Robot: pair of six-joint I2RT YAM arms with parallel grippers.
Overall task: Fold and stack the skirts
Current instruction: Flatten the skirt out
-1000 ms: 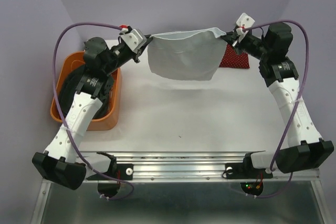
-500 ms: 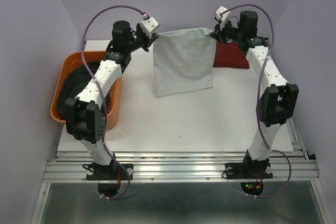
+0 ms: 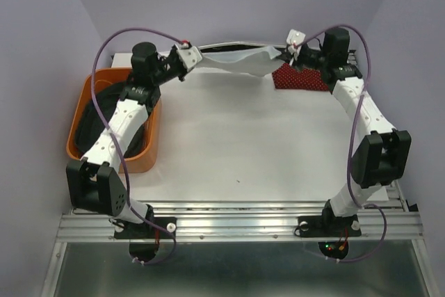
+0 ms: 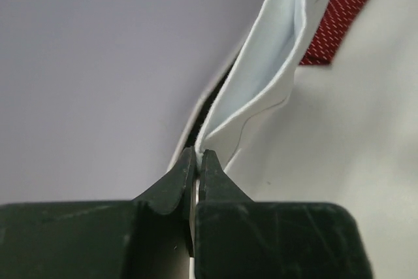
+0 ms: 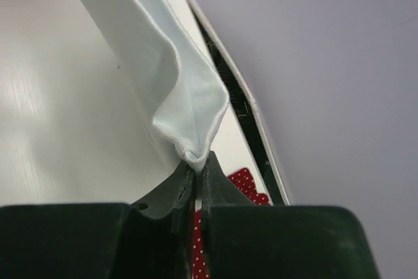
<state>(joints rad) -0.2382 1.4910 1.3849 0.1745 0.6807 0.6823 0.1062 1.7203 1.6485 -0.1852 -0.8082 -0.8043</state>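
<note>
The right gripper pulls the white skirt's corner back and down toward the metal bar next, then releases it there, as that part of the table is empty.
The white skirt [image 3: 236,60] hangs stretched between both grippers near the table's far edge, sagging in the middle. My left gripper [image 3: 197,52] is shut on its left corner, and the left wrist view shows the white skirt [image 4: 261,89] pinched at the fingertips [image 4: 210,161]. At the other end my right gripper [image 3: 286,51] is shut on the right corner; the white skirt [image 5: 163,63] bunches at its tips. The red dotted skirt [image 3: 300,78] lies folded on the table at the back right, below the right gripper. A dark grey skirt [image 3: 94,119] fills the orange basket.
The orange plastic basket [image 3: 78,145] stands at the table's left edge under the left arm. The purple back wall [image 3: 236,5] is close behind the grippers. A metal rail [image 3: 243,217] runs along the near edge.
Both grippers have dropped toward the table's far edge with the white skirt. The cloth hung as a tall panel before; it is now lower, with only a thin sagging band in view.
</note>
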